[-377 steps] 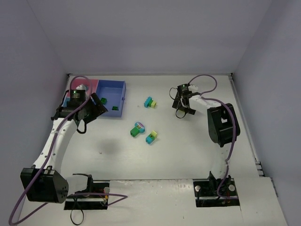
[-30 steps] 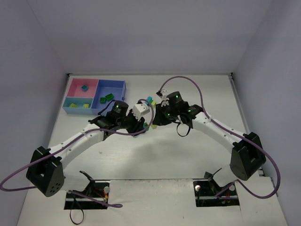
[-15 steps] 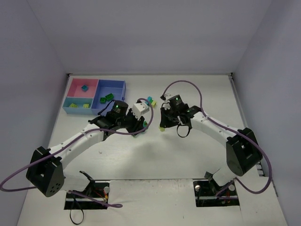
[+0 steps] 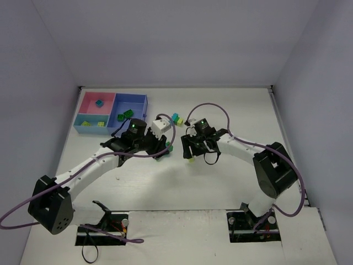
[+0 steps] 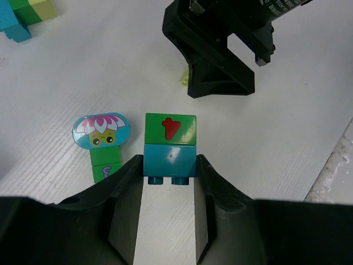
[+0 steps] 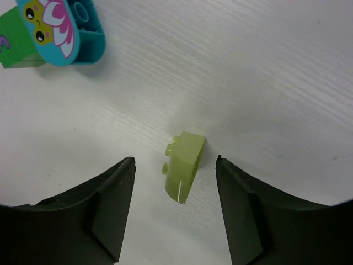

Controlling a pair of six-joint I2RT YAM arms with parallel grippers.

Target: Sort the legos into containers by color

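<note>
Next, my left gripper moves up and outward over the pink tray [image 4: 88, 107], to its left in the top view, and lets go where a teal brick sits.
My left gripper [image 5: 170, 168] is shut on a teal brick [image 5: 170, 160] joined to a green brick [image 5: 170, 128] with a red print, held well above the table mid-left [image 4: 164, 147]. My right gripper [image 6: 174, 161] stands open over a small yellow-green brick [image 6: 185, 165] that lies loose on the table between its fingers, also seen from above [image 4: 191, 159]. The containers sit at the back left: a pink tray [image 4: 88, 107] with a teal brick, a light-blue tray [image 4: 92, 118] with yellow-green bricks, and a medium-blue tray [image 4: 138, 105] with dark green bricks [image 4: 126, 115].
A flower-face teal piece [image 5: 101, 131] on a green brick [image 5: 105, 163] lies just left of my left gripper, also in the right wrist view [image 6: 60, 30]. A teal, green and yellow-green cluster [image 4: 176, 117] sits behind both grippers. The two grippers are close together.
My right gripper has swung left and toward the front and has opened, leaving the yellow-green brick on the table. My left gripper has moved right and closed on the joined bricks.
</note>
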